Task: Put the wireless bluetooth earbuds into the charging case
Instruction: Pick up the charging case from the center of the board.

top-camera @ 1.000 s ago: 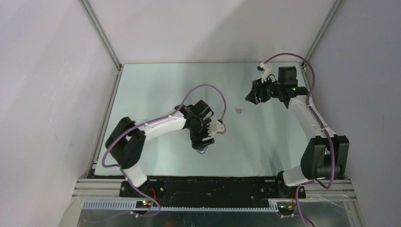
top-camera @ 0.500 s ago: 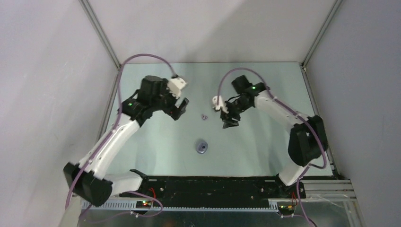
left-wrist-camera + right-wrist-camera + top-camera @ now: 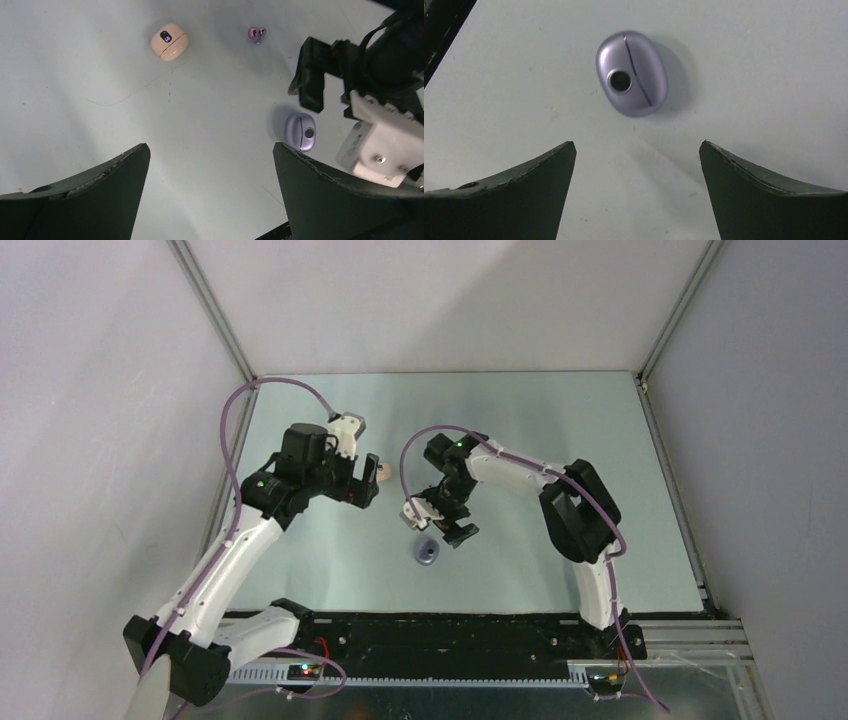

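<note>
The closed purple case is below and back from my open fingertips, so I will next move my right gripper back and down to straddle its seamed shell (image 3: 427, 551) (image 3: 633, 75).
A closed purple charging case (image 3: 428, 552) lies on the table; it also shows in the right wrist view (image 3: 632, 73) and the left wrist view (image 3: 300, 131). My right gripper (image 3: 445, 529) is open and empty, hovering just beyond the case (image 3: 637, 144). A pair of purple earbuds (image 3: 256, 33) lies on the table, hidden by the right arm in the top view. A closed cream case (image 3: 169, 41) with a lit display lies beside my left gripper (image 3: 362, 488), which is open and empty (image 3: 210, 146). No cream earbuds are in view.
The right gripper's black fingers (image 3: 312, 87) and white camera block (image 3: 382, 150) fill the right of the left wrist view. The black front rail (image 3: 440, 625) runs along the near edge. Grey walls enclose the table.
My right gripper has swung down and left to just above the purple case. My left gripper has risen and moved left, and the cream case now shows beside it.
</note>
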{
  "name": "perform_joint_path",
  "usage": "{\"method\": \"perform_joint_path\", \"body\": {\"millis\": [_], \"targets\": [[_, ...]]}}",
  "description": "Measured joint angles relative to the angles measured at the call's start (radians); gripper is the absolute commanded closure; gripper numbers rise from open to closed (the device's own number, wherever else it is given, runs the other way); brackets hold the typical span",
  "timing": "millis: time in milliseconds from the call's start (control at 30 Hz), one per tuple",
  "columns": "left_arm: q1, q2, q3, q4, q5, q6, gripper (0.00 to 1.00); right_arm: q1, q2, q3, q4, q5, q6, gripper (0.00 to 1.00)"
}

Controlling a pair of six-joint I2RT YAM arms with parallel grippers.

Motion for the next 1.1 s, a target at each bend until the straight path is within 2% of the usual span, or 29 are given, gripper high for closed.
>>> {"method": "perform_joint_path", "body": {"millis": [100, 300, 400, 900, 1100], "targets": [[-0.013, -0.016, 0.000, -0.002, -0.029, -0.008, 0.01, 0.034, 0.027, 0.034, -0.003, -0.001, 0.005, 0.01], [-0.013, -0.020, 0.000, -0.002, -0.146, -0.019, 0.00, 0.082, 0.079, 0.084, -0.008, 0.003, 0.004, 0.16], [-0.003, -0.026, 0.000, -0.006, -0.182, -0.045, 0.00, 0.093, 0.092, 0.084, -0.007, 0.018, -0.008, 0.19], [0.003, -0.052, -0.030, -0.023, -0.266, -0.087, 0.00, 0.112, 0.113, 0.082, -0.017, 0.039, -0.045, 0.31], [0.003, -0.061, -0.048, -0.042, -0.272, -0.087, 0.01, 0.130, 0.113, 0.061, -0.011, 0.031, -0.033, 0.39]]}}
